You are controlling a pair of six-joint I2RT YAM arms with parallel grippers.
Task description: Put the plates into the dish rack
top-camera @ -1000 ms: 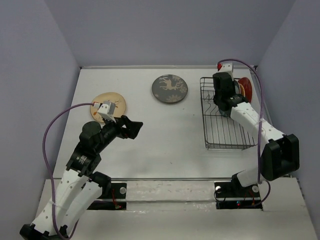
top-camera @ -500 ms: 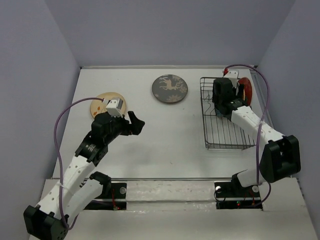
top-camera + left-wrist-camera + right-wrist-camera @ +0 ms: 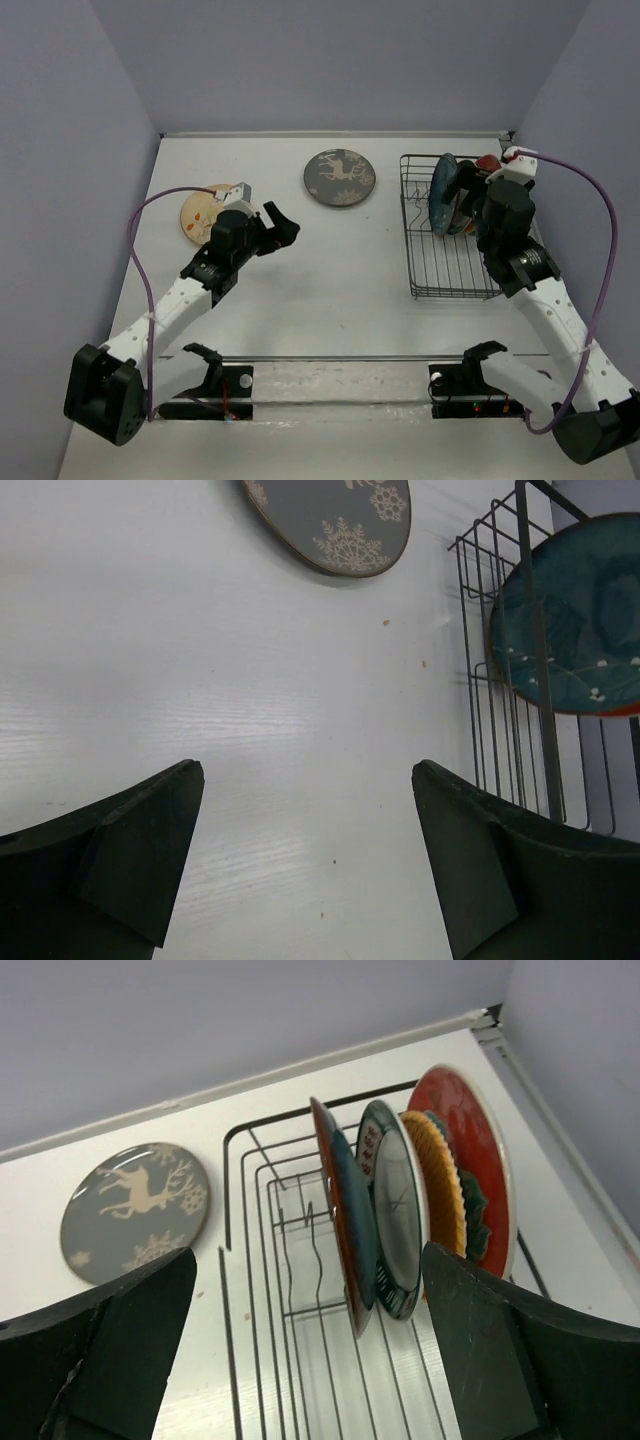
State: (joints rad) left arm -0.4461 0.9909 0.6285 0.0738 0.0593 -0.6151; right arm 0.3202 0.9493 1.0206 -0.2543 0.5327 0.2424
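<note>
Next, my left gripper reaches outward and down to the free edge of the grey deer plate (image 3: 340,178) facing the cream plate, since it lies outward and below.
The black wire dish rack (image 3: 425,270) stands at the right, and several plates stand upright in it: a glossy teal-blue one (image 3: 345,1210), a white one with a teal rim (image 3: 395,1200), an orange one (image 3: 440,1180) and a red one (image 3: 470,1140). My right gripper (image 3: 308,1255) hangs open just in front of the rack and holds nothing. A grey deer plate (image 3: 340,178) lies flat at the back centre. The cream plate (image 3: 200,210) lies flat at the left. My left gripper (image 3: 280,225) is open and empty between those two flat plates, above bare table (image 3: 300,680).
The table's back wall runs just behind the rack and the grey plate (image 3: 330,520). The right wall is close beside the rack (image 3: 549,770). A purple cable loops over each arm.
My right gripper has opened, let go of the teal-blue plate in the rack and drawn back. The left arm has swung farther from the base, towards the grey plate.
</note>
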